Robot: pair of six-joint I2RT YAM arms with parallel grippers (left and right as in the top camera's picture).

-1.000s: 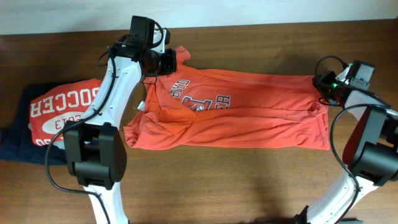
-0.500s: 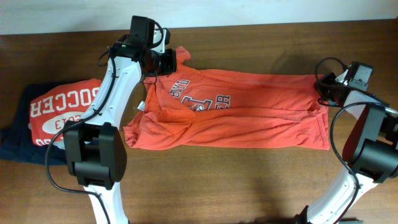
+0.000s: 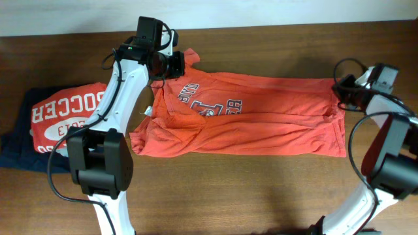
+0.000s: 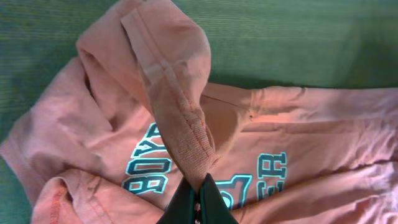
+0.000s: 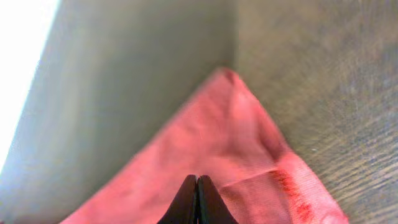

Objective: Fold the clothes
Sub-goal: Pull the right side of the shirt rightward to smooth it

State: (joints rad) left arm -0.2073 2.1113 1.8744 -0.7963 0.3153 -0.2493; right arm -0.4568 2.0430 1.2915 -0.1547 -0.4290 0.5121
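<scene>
I should next pull my left gripper back over the bunched near folds and let go of the shirt's far edge, so that the lettering now showing will be covered.
The orange-red T-shirt [image 3: 255,114] lies stretched across the table, navy lettering up, folded lengthwise with wrinkles. My left gripper [image 3: 175,64] is at its top left corner, shut on a raised fold of seamed fabric. The left wrist view shows the jaws [image 4: 200,186] pinching that fold above the lettering on the T-shirt [image 4: 280,143]. My right gripper [image 3: 343,89] is at the shirt's top right corner. In the right wrist view the jaws [image 5: 197,182] are shut on the T-shirt [image 5: 249,149] near its hem corner.
A red shirt with white "SOCCER 2013" print [image 3: 65,116] lies on a dark navy garment [image 3: 16,149] at the table's left edge. The wooden table [image 3: 261,189] runs to a pale wall at the back.
My right gripper has shifted slightly to the right with the shirt's corner in it. The left arm and the shirt's left side have not moved.
</scene>
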